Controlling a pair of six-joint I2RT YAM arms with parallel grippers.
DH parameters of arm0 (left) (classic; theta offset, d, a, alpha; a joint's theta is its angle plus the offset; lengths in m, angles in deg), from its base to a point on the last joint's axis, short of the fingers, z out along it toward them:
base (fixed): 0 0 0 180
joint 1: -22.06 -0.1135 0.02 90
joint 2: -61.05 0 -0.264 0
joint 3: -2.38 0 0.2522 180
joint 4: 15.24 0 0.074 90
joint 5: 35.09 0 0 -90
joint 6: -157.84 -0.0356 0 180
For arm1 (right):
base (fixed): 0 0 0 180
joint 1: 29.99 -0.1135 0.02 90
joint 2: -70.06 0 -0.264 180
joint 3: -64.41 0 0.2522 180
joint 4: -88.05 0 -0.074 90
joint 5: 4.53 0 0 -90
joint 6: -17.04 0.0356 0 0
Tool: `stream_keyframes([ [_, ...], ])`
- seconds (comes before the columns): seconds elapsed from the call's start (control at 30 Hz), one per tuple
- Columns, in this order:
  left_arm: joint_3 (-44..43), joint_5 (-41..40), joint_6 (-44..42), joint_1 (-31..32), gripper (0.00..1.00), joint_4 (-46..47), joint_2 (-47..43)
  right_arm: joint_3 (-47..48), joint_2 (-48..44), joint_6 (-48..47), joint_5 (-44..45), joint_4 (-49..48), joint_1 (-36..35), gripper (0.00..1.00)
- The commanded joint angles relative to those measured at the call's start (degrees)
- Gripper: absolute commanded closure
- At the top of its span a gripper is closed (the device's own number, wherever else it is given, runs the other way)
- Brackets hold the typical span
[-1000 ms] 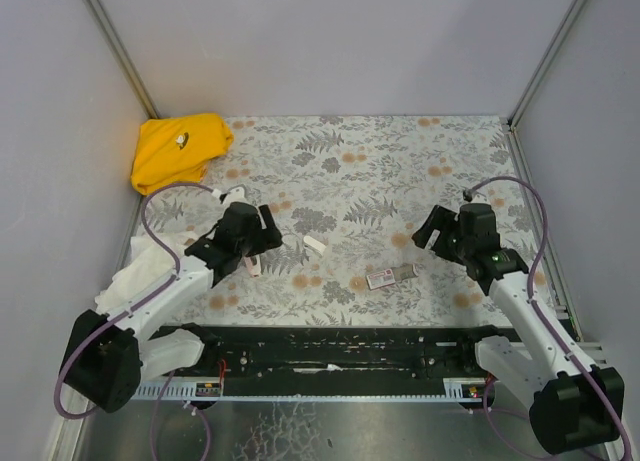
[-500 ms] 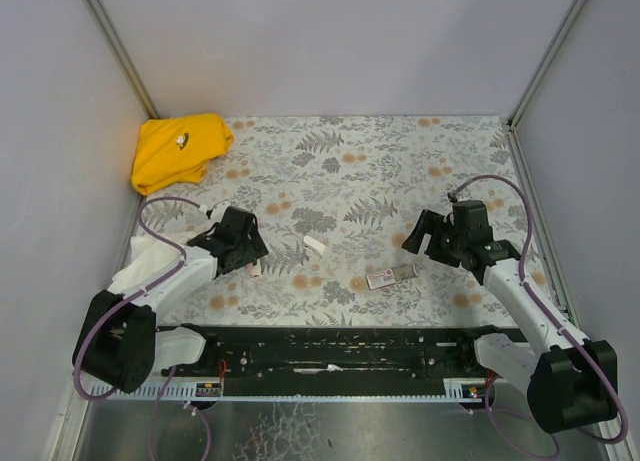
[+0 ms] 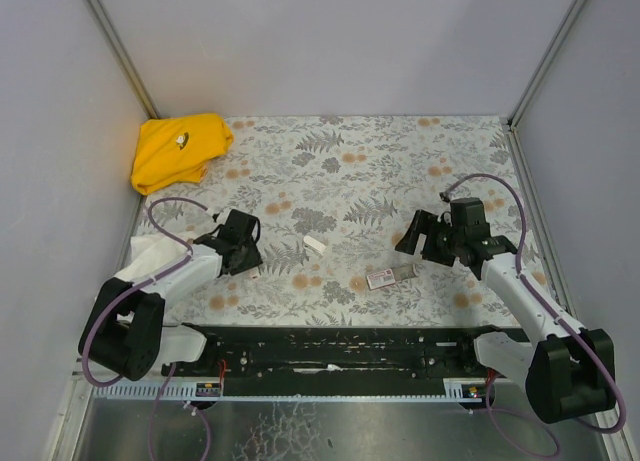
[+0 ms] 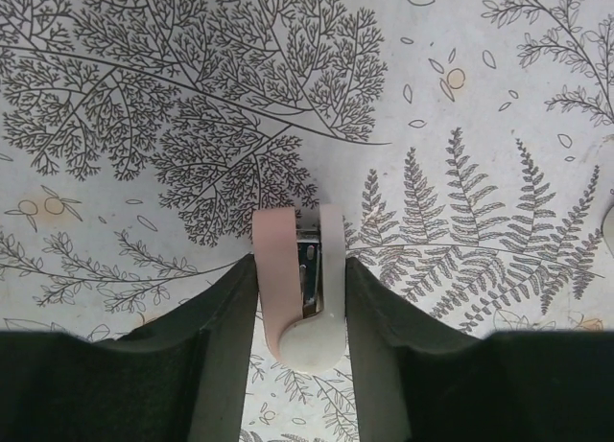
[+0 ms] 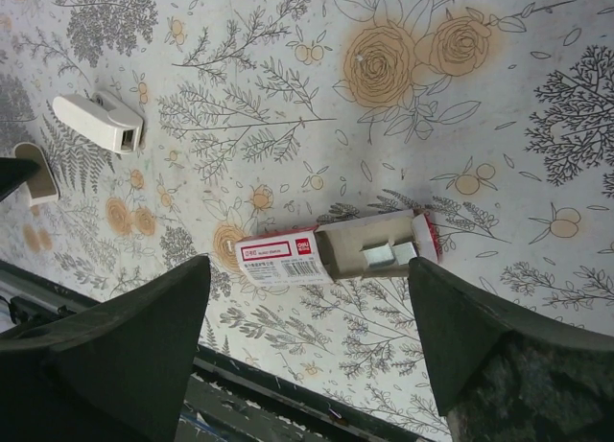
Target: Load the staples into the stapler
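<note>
I will turn my left gripper and first carry it toward the red-and-white box [image 3: 390, 277] to get the stapler [image 4: 273, 269] near the white block, because the staples are that way.
The tiny pink-and-white stapler [image 4: 273, 269] lies on the floral mat with its dark metal part showing between its two halves. My left gripper [image 4: 299, 279] is down at the mat with a finger against each side of the stapler, shut on it; it shows in the top view [image 3: 248, 260] too. The red-and-white labelled box [image 5: 285, 260] lies on the mat with its grey tray pulled out, silvery staples [image 5: 384, 254] in the tray. My right gripper [image 5: 307, 269] is wide open and empty above the box, and is up and to the right of the box [image 3: 390, 277] in the top view [image 3: 416, 236].
A small white block [image 3: 315, 244] lies between the arms. A yellow cloth [image 3: 180, 149] sits at the back left corner. A white cloth [image 3: 150, 256] lies under the left arm. A black rail [image 3: 330, 346] runs along the near edge. Grey walls enclose the mat.
My left gripper dropped to the mat and closed its open fingers around the stapler. My right gripper shifted left toward the staple box, still open.
</note>
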Motion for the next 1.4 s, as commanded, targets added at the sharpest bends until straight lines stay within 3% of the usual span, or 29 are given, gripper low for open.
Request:
stream_keyframes([
  [0.0,0.13,1.89,-2.48,-0.22,0.69,2.94,0.96,1.57,-0.05,-1.1,-4.64,-2.75,0.15,0.09],
  [0.23,-1.12,8.58,-6.95,2.29,1.0,8.1,-3.0,0.08,1.48,-1.22,-15.28,-7.21,0.01,0.12],
  [0.43,-6.65,2.24,-17.51,17.77,1.0,7.79,-6.3,-0.81,1.61,0.44,-18.39,-10.15,-0.18,0.12],
  [0.6,-10.39,-2.8,-26.19,33.37,1.0,6.19,-1.5,-2.79,1.9,0.74,-18.31,-10.87,-0.36,0.12],
  [0.77,-14.74,-8.08,-32.74,41.46,1.0,2.84,8.16,-5.36,1.92,1.86,-18.12,-11.98,-0.37,0.12],
  [0.93,-16.46,-8.25,-35.76,44.18,1.0,4.29,13.01,-7.43,0.92,2.67,-17.06,-12.53,-0.41,0.12],
  [1.07,-16.2,-7.28,-36.21,44.27,0.9,5.79,13.72,-8.75,0.75,3.06,-16.98,-13.02,-0.37,0.13],
  [1.2,-15.93,-7.5,-35.46,44.25,0.67,5.8,14.34,-9.45,1.01,3.0,-16.88,-13.28,-0.38,0.13],
  [1.37,-14.51,-8.82,-33.68,44.32,0.5,5.62,13.01,-9.57,1.43,2.9,-17.68,-13.96,-0.33,0.13],
])
